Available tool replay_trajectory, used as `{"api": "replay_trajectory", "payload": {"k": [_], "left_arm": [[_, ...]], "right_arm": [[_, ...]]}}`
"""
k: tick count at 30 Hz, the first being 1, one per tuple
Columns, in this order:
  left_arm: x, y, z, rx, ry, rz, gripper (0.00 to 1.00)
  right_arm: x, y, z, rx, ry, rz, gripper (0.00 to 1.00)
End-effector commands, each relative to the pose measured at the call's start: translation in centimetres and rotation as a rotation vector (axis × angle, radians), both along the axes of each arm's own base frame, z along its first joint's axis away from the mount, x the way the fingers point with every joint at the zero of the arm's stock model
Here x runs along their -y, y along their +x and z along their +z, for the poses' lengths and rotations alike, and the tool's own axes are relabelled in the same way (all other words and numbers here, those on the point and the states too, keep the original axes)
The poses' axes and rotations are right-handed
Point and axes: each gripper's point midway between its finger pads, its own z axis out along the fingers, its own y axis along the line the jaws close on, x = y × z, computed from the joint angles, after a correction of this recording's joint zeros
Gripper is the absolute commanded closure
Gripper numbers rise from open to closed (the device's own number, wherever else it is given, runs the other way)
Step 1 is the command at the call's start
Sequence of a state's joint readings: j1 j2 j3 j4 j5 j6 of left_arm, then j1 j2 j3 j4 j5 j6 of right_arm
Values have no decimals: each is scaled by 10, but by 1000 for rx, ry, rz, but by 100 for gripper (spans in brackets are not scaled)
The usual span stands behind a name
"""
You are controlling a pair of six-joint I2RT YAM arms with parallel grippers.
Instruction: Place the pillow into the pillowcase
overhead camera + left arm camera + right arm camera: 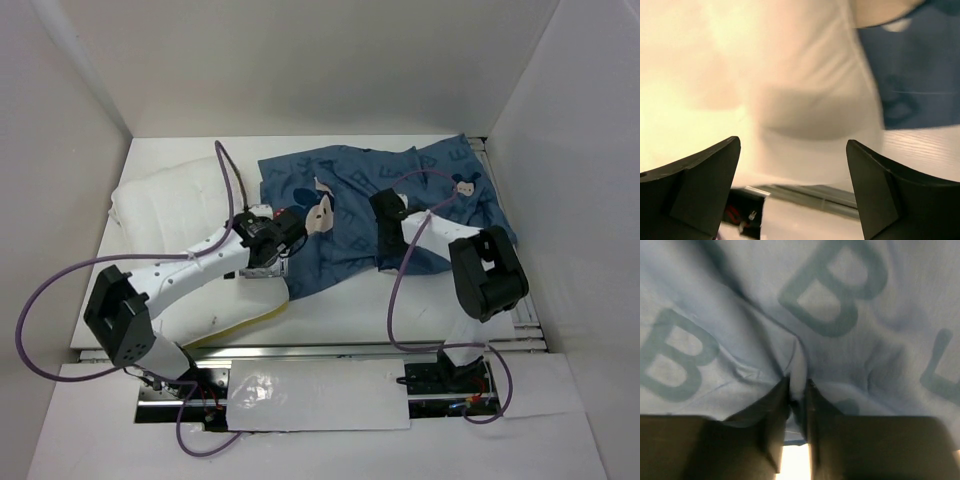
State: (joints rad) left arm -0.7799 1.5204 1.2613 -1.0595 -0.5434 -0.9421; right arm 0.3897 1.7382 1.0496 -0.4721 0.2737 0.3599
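My left gripper should move down and slightly back next, and close on the pillow's near end by the pillowcase below it. The pillow isn't in the pillowcase yet.
The white pillow (165,205) lies at the left of the table, with its yellow piping (250,320) showing at the near edge. The dark blue pillowcase (420,190) is spread in the middle and to the right, its left edge against the pillow. My left gripper (270,255) hangs over the pillow's right end. In the left wrist view it (793,142) is open and empty, with the pillow (805,100) just beyond it and the pillowcase (920,75) to the right. My right gripper (386,262) is shut (797,385) on a pinched fold of pillowcase (840,305).
White walls enclose the table on the left, back and right. A metal rail (350,350) runs along the near edge, with a white sheet (310,395) in front of it. Purple cables (40,300) loop off both arms.
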Motion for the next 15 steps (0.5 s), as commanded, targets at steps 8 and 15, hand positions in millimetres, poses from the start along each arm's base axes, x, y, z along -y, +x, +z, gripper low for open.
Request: {"api": "replay_trajectory", "payload": {"k": [8, 15], "left_arm": [[-43, -49, -24, -72, 11, 99, 0], [-13, -22, -56, -46, -170, -41, 19]], "right_arm": [[40, -42, 19, 35, -50, -120, 76], [-1, -28, 88, 194, 97, 55, 33]]}}
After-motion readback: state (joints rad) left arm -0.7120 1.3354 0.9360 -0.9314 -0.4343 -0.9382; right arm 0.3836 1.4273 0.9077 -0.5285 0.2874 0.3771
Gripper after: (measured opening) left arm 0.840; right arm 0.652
